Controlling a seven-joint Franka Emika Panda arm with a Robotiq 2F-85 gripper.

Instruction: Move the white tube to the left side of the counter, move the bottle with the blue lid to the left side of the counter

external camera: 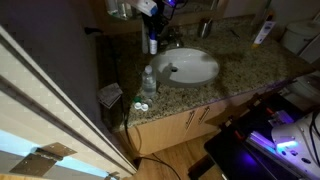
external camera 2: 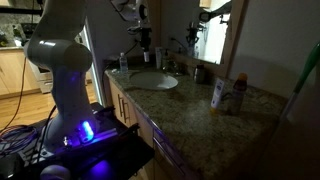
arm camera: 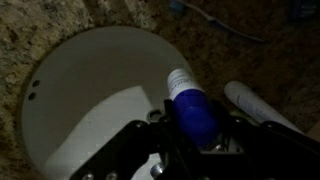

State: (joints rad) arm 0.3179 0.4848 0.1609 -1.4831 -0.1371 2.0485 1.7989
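Observation:
My gripper takes the bottle away from the white sink [arm camera: 90, 90] next and then down to the granite beside the toothbrush, since that part of the granite is free for it.
In the wrist view my gripper [arm camera: 196, 128] is shut on the bottle with the blue lid [arm camera: 181, 80]. Its fingers clamp the bright blue cap, and the pale body points away over the rim of the white sink [arm camera: 90, 90]. The white tube [arm camera: 256, 106] stands upright on the speckled granite counter [arm camera: 270, 60] just right of the gripper, apart from it. In both exterior views the gripper [external camera: 152, 38] [external camera 2: 143, 40] hangs at the back of the counter near the faucet, with the bottle [external camera: 152, 46] below it.
A clear plastic water bottle [external camera: 148, 82] stands at the sink's near side, with small items [external camera: 140, 103] by the counter edge. A white container [external camera 2: 217, 95] and a pinkish bottle [external camera 2: 237, 95] stand at the far end. A cable [arm camera: 215, 18] crosses the granite.

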